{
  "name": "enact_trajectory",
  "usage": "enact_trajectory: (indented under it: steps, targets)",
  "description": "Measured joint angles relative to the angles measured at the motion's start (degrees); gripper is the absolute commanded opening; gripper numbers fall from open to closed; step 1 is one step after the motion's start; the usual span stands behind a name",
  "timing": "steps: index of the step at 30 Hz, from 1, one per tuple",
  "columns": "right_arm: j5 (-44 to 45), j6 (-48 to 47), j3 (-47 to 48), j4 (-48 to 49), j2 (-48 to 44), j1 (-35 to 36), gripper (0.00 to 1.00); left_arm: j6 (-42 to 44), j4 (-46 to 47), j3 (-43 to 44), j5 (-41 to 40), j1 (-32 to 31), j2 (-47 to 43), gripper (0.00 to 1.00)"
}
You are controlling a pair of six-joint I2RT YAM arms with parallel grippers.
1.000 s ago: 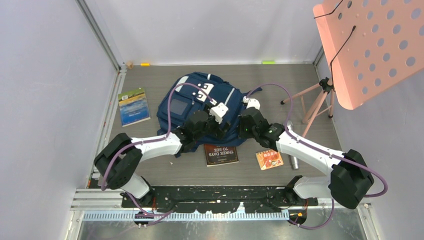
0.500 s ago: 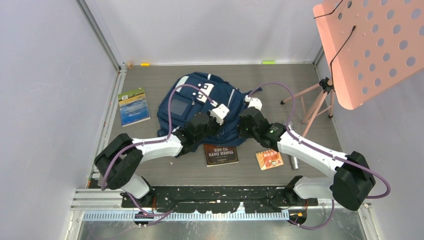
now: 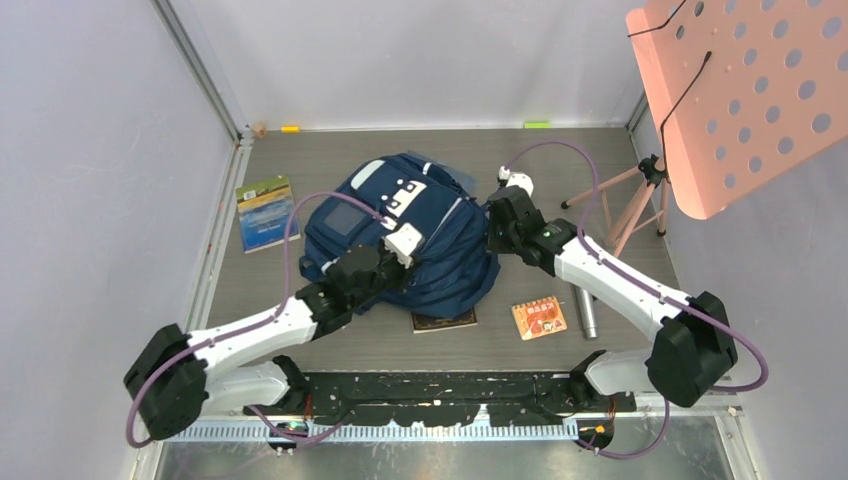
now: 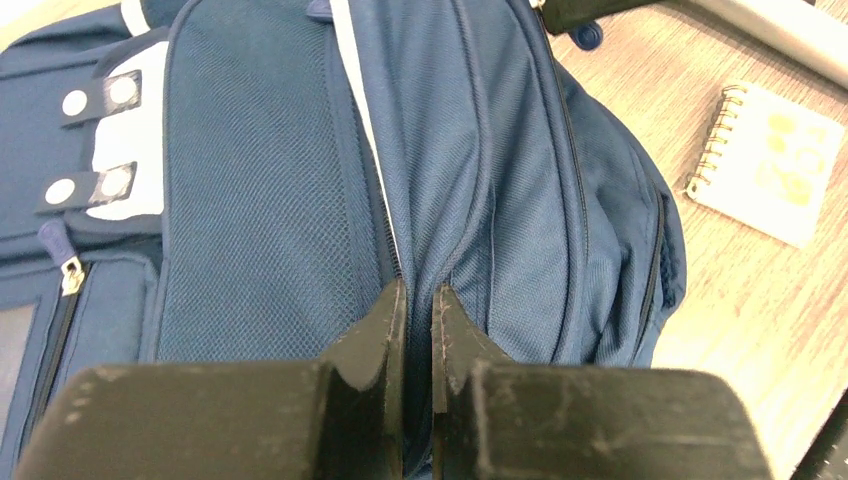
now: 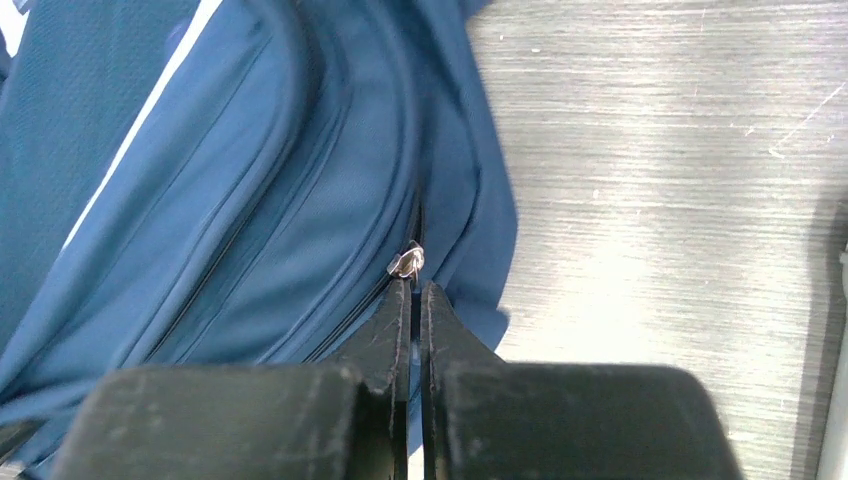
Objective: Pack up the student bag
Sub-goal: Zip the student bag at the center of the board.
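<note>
My left gripper drags the fold of the bag back and left in the top view next, then releases it, as my right gripper holds the zipper pull.
The student bag, navy with white patches, lies in the middle of the table. My left gripper is shut on a fold of the bag's fabric beside the white stripe, at the bag's near side. At the bag's right edge, my right gripper is shut on the blue zipper pull. The metal slider sits just past its fingertips, on the zipper line.
A dark book pokes out from under the bag's near edge. An orange spiral notebook and a silver cylinder lie to the right. A green-blue book lies left. A pink tripod with a perforated board stands far right.
My left gripper has shut on the bag's fabric and its arm has drawn back to the left. The right arm has moved away along the zipper. The bag now covers most of the dark book.
</note>
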Motion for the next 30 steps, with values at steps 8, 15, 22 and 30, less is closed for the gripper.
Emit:
enact_trajectory:
  steps: [8, 15, 22, 30]
  targets:
    - [-8.52, -2.40, 4.63, 0.68, 6.01, -4.15, 0.00, -4.04, -12.04, -4.04, -5.77, -0.13, -16.83, 0.00]
    - [-18.69, -2.89, 6.03, 2.47, 7.54, -4.20, 0.00, -7.19, -20.96, -5.27, -9.73, -0.17, -26.27, 0.19]
    - [-22.32, -3.78, 3.37, 3.19, 7.28, -6.29, 0.00, -9.03, -29.64, 0.55, -7.43, 0.20, -23.85, 0.65]
    - [-22.10, -3.65, -0.83, 4.22, 5.79, -6.99, 0.00, -7.89, -27.78, 12.98, 2.03, 0.74, -7.93, 0.74]
